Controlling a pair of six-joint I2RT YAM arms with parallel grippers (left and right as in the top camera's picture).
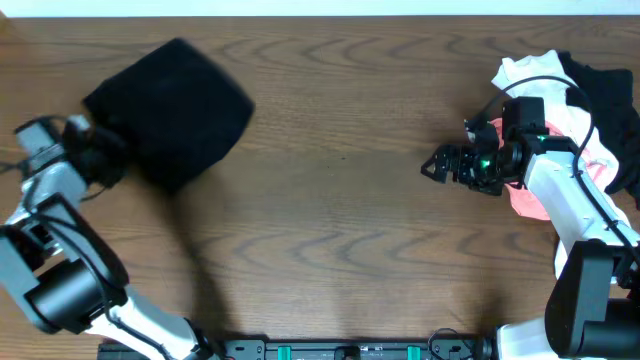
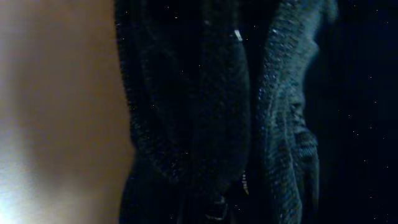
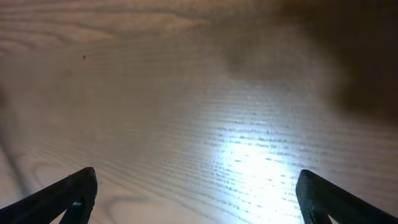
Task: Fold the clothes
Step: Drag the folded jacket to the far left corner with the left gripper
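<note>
I will pull the black garment left in the overhead view with my left gripper and release it on the clear tabletop there.
A large black knit garment lies folded into a compact block at the table's far left. My left gripper is at its left edge. In the left wrist view the black knit fills the frame's middle and right, with bare table at the left, and bunches down between the jaws, whose fingers are lost in the dark; it looks shut on the fabric. My right gripper is open and empty over bare wood, its two fingertips wide apart in the right wrist view. It is well apart from the black garment.
A loose pile of white, black and pink clothes lies at the far right edge, behind and under my right arm. The table is brown wood.
</note>
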